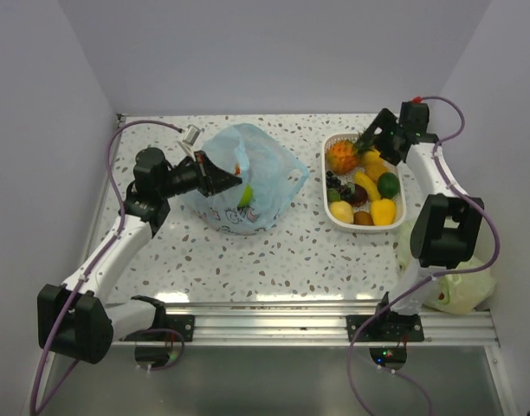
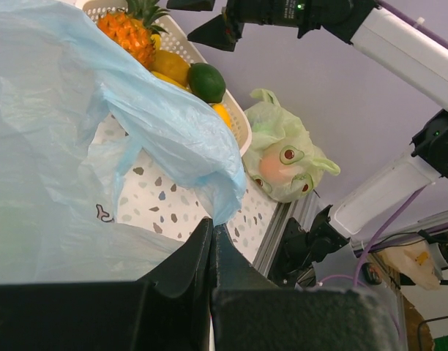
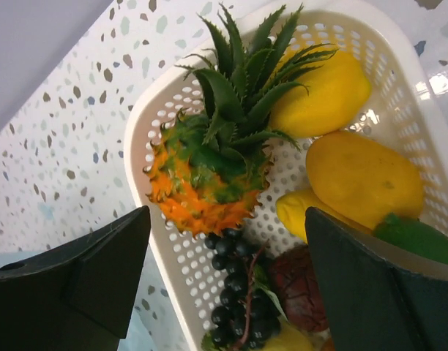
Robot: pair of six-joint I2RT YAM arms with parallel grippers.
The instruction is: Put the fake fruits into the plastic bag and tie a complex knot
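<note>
My right gripper is open, and the pineapple's leafy top sticks up ahead of its fingers. I need to lower it until its fingers are on both sides of the leaves' base (image 1: 358,148) (image 3: 235,131).
The light-blue plastic bag (image 1: 256,173) stands open at the table's middle left. My left gripper (image 1: 234,179) is shut on its rim, and the left wrist view shows the pinched blue film at my fingertips (image 2: 211,228). An orange and a green shape show through the bag. The other fake fruits lie in a white basket (image 1: 327,186): a pineapple (image 3: 209,175), dark grapes (image 3: 235,292), yellow fruits (image 3: 363,179) and a lime (image 1: 387,184). My right gripper (image 1: 369,146) is open and empty, hovering above the pineapple end of the basket (image 3: 147,146). No knot is in view.
A pale green bag with printed avocados (image 1: 455,286) lies at the table's near right corner, also in the left wrist view (image 2: 282,157). Walls close off the back and both sides. An aluminium rail (image 1: 274,312) runs along the near edge.
</note>
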